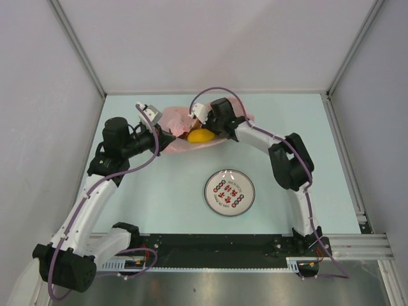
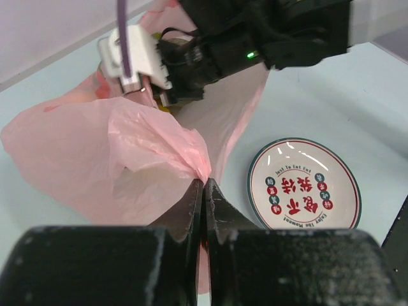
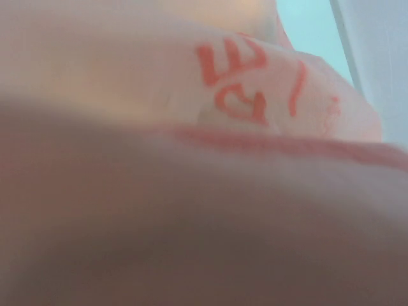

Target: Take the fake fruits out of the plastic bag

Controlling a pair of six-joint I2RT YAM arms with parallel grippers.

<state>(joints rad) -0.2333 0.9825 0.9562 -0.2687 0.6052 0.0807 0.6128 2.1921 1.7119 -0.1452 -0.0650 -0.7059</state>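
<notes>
The white plate (image 1: 225, 190) lies empty, so my right gripper will next lift out of the bag's opening, come back over the plate and lower to release there.
The pink plastic bag (image 1: 182, 124) lies crumpled at the far middle of the table. My left gripper (image 2: 205, 182) is shut on a pinched fold of the bag's film (image 2: 153, 159) and holds that edge up. A yellow-orange fake fruit (image 1: 200, 135) shows at the bag's mouth. My right gripper (image 1: 199, 127) reaches into that mouth from the right, just above the yellow fruit. Its fingertips are hidden by the film, and its jaws are shut. The right wrist view shows only blurred pink film with red print (image 3: 242, 83). Other fruits are hidden in the bag.
A round white plate (image 1: 229, 192) with red and black print lies on the pale green table, nearer than the bag. In the left wrist view the plate (image 2: 305, 185) is right of my fingers. Grey walls enclose the table on three sides.
</notes>
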